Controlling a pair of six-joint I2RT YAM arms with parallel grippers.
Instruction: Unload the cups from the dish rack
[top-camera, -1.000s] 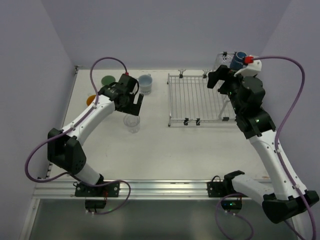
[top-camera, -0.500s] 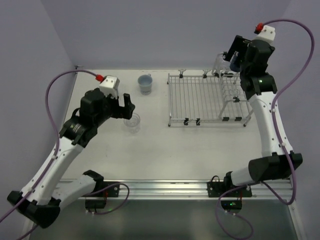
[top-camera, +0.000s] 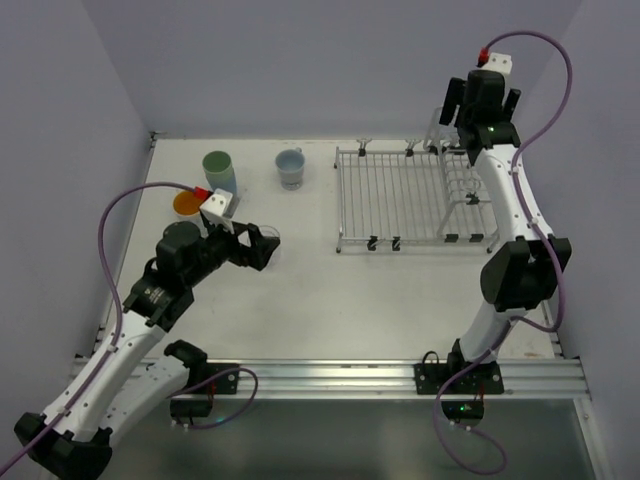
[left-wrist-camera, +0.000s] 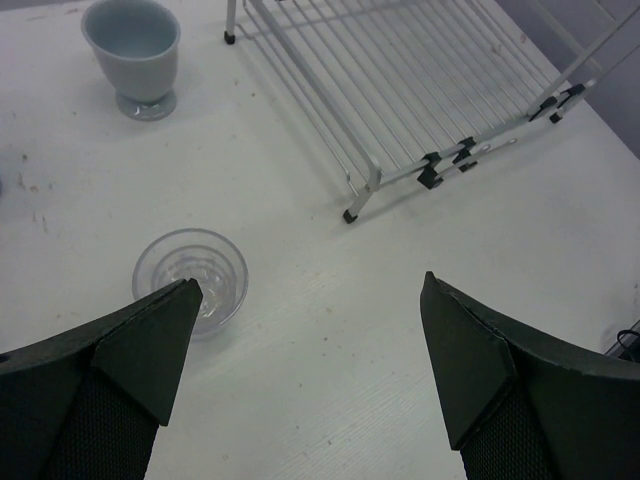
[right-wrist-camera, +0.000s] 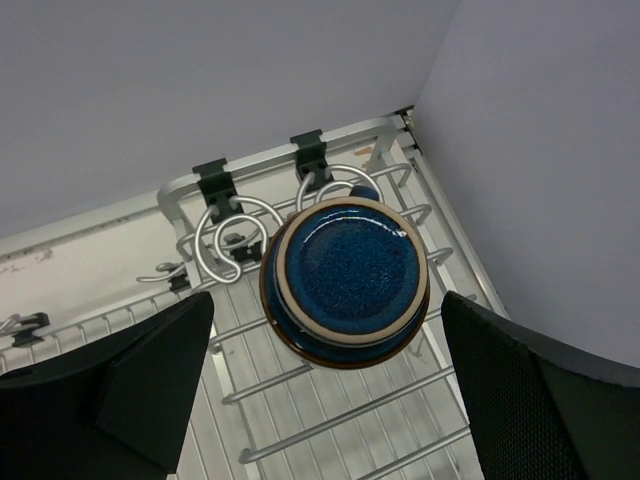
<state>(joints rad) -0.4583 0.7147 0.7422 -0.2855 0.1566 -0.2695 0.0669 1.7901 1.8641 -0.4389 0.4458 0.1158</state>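
Note:
My right gripper moves down around the mug's body next, since the base of the upturned dark navy mug (right-wrist-camera: 345, 278) shows between the open fingers.
The silver dish rack (top-camera: 390, 195) stands at the back right; its flat grid tray also shows in the left wrist view (left-wrist-camera: 400, 90). A dark navy mug (right-wrist-camera: 345, 278) sits upside down on the rack's wire hooks. My right gripper (right-wrist-camera: 328, 300) hangs open above it, one finger on each side, not touching; in the top view it (top-camera: 480, 112) hides the mug. My left gripper (left-wrist-camera: 310, 300) is open and empty over the table, with a clear glass (left-wrist-camera: 190, 278) at its left fingertip. A light blue cup (top-camera: 290, 168), a pale green tumbler (top-camera: 219, 170) and an orange-tinted glass (top-camera: 187, 205) stand on the table left of the rack.
Grey walls close off the back and both sides; the right wall runs close beside the rack's corner (right-wrist-camera: 405, 115). The light blue cup (left-wrist-camera: 133, 50) stands beyond the clear glass, near the rack's left edge.
My left arm has pulled back toward the near left, uncovering the green tumbler and orange glass. My right gripper has moved lower and further back over the rack's rear corner.

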